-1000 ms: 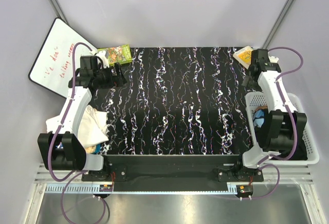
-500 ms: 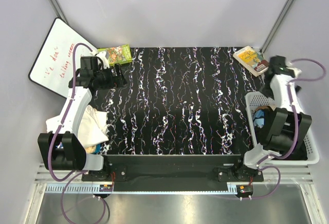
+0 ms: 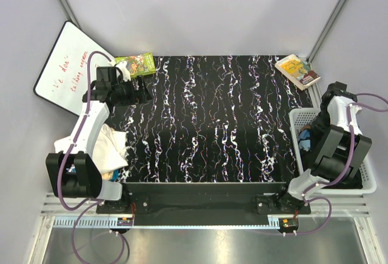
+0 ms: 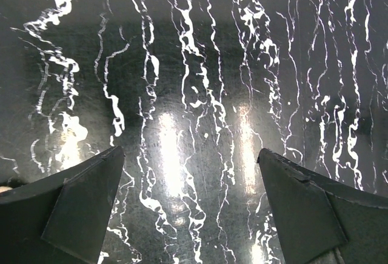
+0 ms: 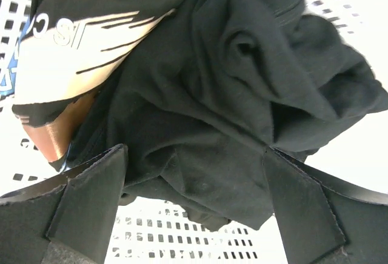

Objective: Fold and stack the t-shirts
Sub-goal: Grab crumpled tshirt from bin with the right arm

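The black cloth's small fold already shows between the open fingers, so my right gripper will go straight down onto it next.
Crumpled black t-shirts fill the white slatted basket; one shows a cream and blue print. My right gripper hangs open just above the black cloth, holding nothing. From above, it points down into the basket, where blue cloth shows. White t-shirts lie heaped at the table's left edge beside the left arm. My left gripper is open over the far left of the black marbled table. Only bare tabletop lies between its fingers.
A white whiteboard with red writing leans at the back left. A green book lies at the table's far left corner, just beyond the left gripper. A yellow book lies at the far right corner.
The right arm has swung from the far right corner by the yellow book back toward me, over the basket. The left arm has barely moved.
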Tool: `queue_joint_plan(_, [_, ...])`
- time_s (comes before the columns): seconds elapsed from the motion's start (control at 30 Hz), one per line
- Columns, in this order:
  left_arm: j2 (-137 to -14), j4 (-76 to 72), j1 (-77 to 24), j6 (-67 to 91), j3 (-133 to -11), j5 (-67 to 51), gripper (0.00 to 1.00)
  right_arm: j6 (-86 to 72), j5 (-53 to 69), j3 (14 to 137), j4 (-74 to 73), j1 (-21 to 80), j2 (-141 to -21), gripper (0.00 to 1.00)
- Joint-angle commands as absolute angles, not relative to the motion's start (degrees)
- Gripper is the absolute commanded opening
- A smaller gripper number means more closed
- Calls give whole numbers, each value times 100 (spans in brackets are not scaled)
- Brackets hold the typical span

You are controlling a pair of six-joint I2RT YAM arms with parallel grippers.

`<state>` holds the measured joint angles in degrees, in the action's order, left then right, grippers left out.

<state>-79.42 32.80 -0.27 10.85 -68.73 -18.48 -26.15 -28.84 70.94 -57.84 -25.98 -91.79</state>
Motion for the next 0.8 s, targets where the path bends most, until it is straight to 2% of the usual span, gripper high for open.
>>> queue_joint_plan(0.0, [-8077,3015,0,1178,-6917,-2206,99,-2751,-2435,6979,-5863,-2575,-9377,100])
queue_joint_plan(0.03, [-8086,3015,0,1178,-6917,-2215,99,-2768,-2391,6961,-5845,-2575,-9500,99])
queue_joint_plan(0.1, [-8103,3015,-9,1178,-6943,-2241,99,-2751,-2225,6952,-5740,-2575,-9658,91])
queue_joint_plan(0.23, [-8077,3015,0,1152,-6926,-2268,99,-2681,-2136,7119,-5713,-2575,-10062,87])
queue_joint_plan(0.27, [-8060,3015,0,1151,-6917,-2259,99,-2628,-2075,7224,-5730,-2575,-10159,81])
queue_joint_plan(0.3, [-8033,3023,0,1143,-6917,-2233,99,-2602,-1970,7259,-5739,-2575,-10317,45])
queue_joint_plan(0.33, [-8025,3023,0,1134,-6908,-2232,99,-2610,-1969,7338,-5765,-2575,-10362,18])
queue_joint_plan(0.37, [-7990,3023,0,1134,-6908,-2215,99,-2628,-1951,7374,-5827,-2575,-10388,0])
queue_joint_plan(0.47, [-7945,3050,0,1116,-6882,-2162,99,-2610,-1732,7339,-5792,-2566,-10074,0])
queue_joint_plan(0.77, [-8059,3059,0,1143,-6873,-2285,99,-2558,-1529,7725,-6169,-2523,-8053,0])
